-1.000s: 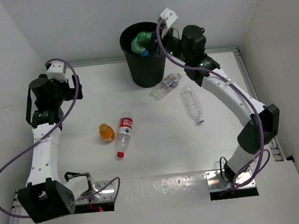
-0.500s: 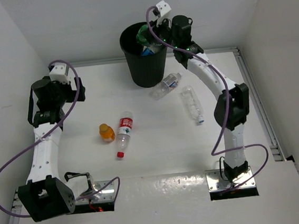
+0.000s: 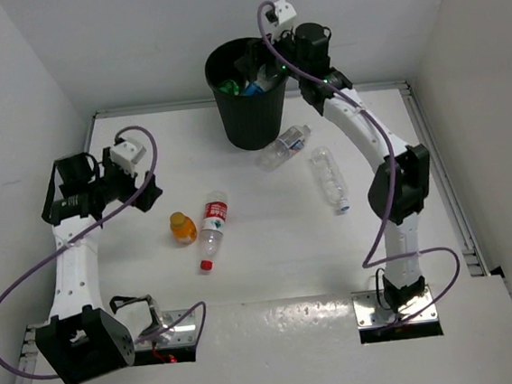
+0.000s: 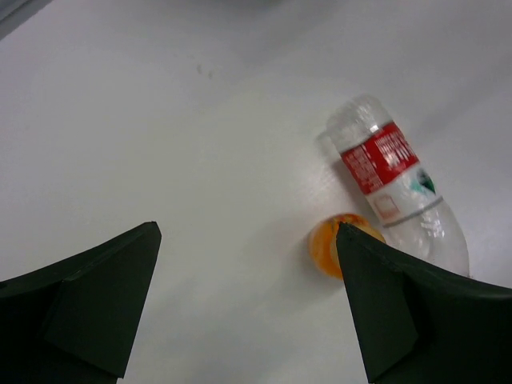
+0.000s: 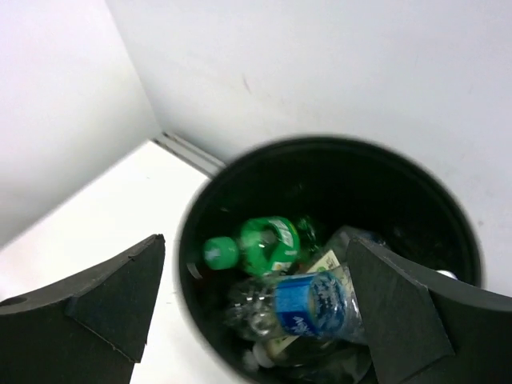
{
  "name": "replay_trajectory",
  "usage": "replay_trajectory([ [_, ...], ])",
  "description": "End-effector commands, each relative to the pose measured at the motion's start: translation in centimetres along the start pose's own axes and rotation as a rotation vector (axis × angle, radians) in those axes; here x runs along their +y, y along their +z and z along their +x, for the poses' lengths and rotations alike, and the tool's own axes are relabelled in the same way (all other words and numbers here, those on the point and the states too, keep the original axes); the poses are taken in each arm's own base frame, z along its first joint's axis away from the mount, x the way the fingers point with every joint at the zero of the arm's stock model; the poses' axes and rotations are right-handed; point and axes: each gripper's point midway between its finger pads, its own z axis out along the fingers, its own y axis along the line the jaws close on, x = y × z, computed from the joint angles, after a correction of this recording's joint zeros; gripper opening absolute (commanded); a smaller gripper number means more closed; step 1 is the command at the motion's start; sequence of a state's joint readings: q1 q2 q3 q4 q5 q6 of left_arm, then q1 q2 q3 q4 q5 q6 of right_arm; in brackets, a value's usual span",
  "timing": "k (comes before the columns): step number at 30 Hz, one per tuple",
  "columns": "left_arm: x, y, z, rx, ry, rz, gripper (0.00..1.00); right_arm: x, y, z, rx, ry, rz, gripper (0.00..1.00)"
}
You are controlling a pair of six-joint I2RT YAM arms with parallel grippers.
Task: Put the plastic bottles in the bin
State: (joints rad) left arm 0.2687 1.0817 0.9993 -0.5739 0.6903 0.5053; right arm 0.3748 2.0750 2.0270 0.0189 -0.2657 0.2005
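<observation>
I will next move my left gripper down, back and to the right in the top view to close around the orange bottle (image 3: 182, 227), the nearest one still outside the bin (image 3: 251, 120).
The black bin (image 3: 251, 120) stands at the back of the table. My right gripper (image 3: 258, 65) hangs over its mouth, open (image 5: 256, 240), with nothing between its fingers. Inside the bin (image 5: 392, 180) lie a green bottle (image 5: 268, 244) and a clear blue-labelled bottle (image 5: 308, 304) on top of others. On the table lie an orange bottle (image 3: 182, 227), a red-labelled bottle (image 3: 212, 228) and two clear bottles (image 3: 283, 148) (image 3: 329, 179). My left gripper (image 3: 147, 195) is open (image 4: 248, 232) above the table, just left of the orange bottle (image 4: 330, 244) and the red-labelled bottle (image 4: 392, 180).
White walls close in the table on the left, back and right. A metal rail (image 3: 439, 156) runs along the right edge. The arms' bases and cables sit at the near edge (image 3: 161, 333).
My right gripper has opened over the bin and the green bottle it carried now lies inside. The left arm has swung down and right toward the orange bottle.
</observation>
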Motion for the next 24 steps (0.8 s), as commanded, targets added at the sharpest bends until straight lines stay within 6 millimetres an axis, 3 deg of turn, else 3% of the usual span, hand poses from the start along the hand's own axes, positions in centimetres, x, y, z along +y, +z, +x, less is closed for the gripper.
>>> replay_trajectory([
  [1, -4.1, -0.2, 2.3, 0.022, 0.154, 0.206, 0.99, 2.4, -5.5, -10.3, -0.188, -0.029, -0.035, 0.93],
  [7, -6.5, 1.2, 7.0, 0.110, 0.188, 0.312, 0.99, 2.5, -9.6, -8.8, -0.106, -0.040, -0.030, 0.93],
  [8, -6.7, 1.4, 7.1, 0.111, 0.208, 0.326, 0.99, 2.1, -9.8, -6.5, -0.056, -0.030, -0.022, 0.93],
  [10, -7.0, 1.8, 8.6, 0.141, 0.199, 0.349, 0.99, 1.7, -11.4, -6.9, -0.052, -0.041, 0.001, 0.93],
  [11, -7.2, 2.0, 8.5, 0.137, 0.226, 0.360, 0.99, 1.4, -11.6, -4.8, -0.009, -0.036, 0.008, 0.93],
  [12, -7.6, 2.3, 9.2, 0.148, 0.224, 0.384, 0.99, 1.3, -12.6, -5.6, -0.023, -0.044, 0.020, 0.93],
  [14, -8.0, 2.8, 9.8, 0.158, 0.225, 0.408, 0.99, 0.5, -13.0, -3.7, 0.026, -0.041, 0.038, 0.93],
  [24, -7.5, 6.3, 11.6, 0.200, 0.266, 0.339, 0.99, -0.1, -15.1, -2.0, 0.075, -0.049, 0.076, 0.93],
])
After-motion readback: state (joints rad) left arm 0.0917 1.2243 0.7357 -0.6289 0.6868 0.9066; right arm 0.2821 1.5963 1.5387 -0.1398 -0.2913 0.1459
